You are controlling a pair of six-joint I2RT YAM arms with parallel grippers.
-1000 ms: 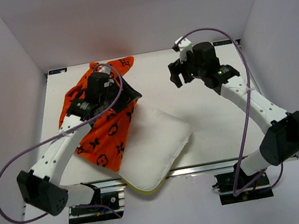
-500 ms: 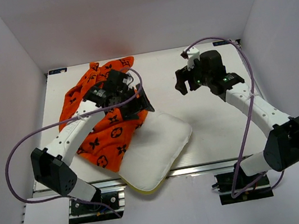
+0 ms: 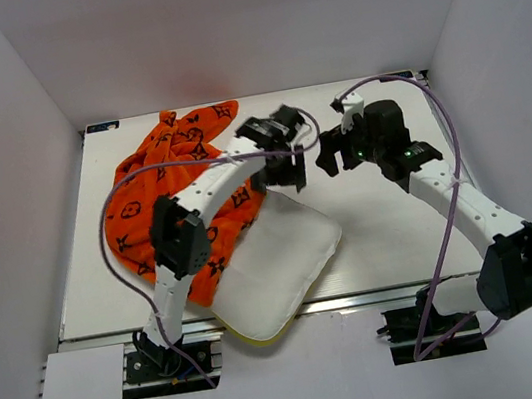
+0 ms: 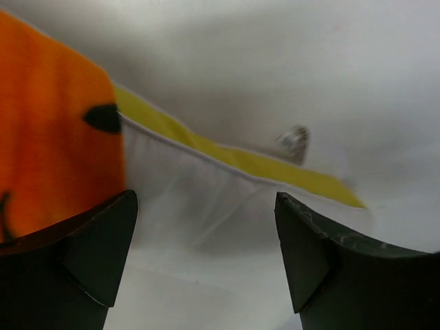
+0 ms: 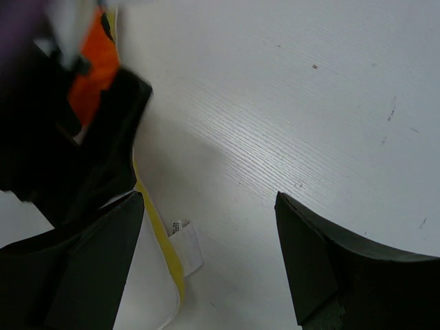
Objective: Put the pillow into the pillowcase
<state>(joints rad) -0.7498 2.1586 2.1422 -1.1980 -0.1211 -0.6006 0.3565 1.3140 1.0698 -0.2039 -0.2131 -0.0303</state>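
The pillow's far corner beside the pillowcase [image 3: 150,203] is further back and lower than my left gripper. I need to move the gripper back and down to it.
The cream-white pillow [image 3: 280,258] lies at the table's front middle, its near corner over the front edge. The orange monogram pillowcase [image 3: 150,203] lies crumpled to its left, partly over the pillow's left side. My left gripper [image 3: 282,172] is open and empty, higher and a little further outward than the pillow's far corner. In the left wrist view its jaws [image 4: 205,199] stand wide over the white pillow [image 4: 206,206], with the yellow band [image 4: 240,159] and the pillowcase [image 4: 55,137] beyond. My right gripper [image 3: 328,157] is open and empty, just right of that corner; its view [image 5: 210,199] shows the yellow band [image 5: 163,244] and a white tag [image 5: 187,246].
White walls enclose the table [image 3: 401,219] on three sides. The left arm's elbow [image 3: 176,236] stands over the pillowcase. Both grippers are close together at the pillow's far corner, and the left gripper's black body [image 5: 75,144] fills the left of the right wrist view.
My left gripper has swung right, off the pillowcase, to the pillow's far corner. My right gripper has moved a little nearer and a little to the right.
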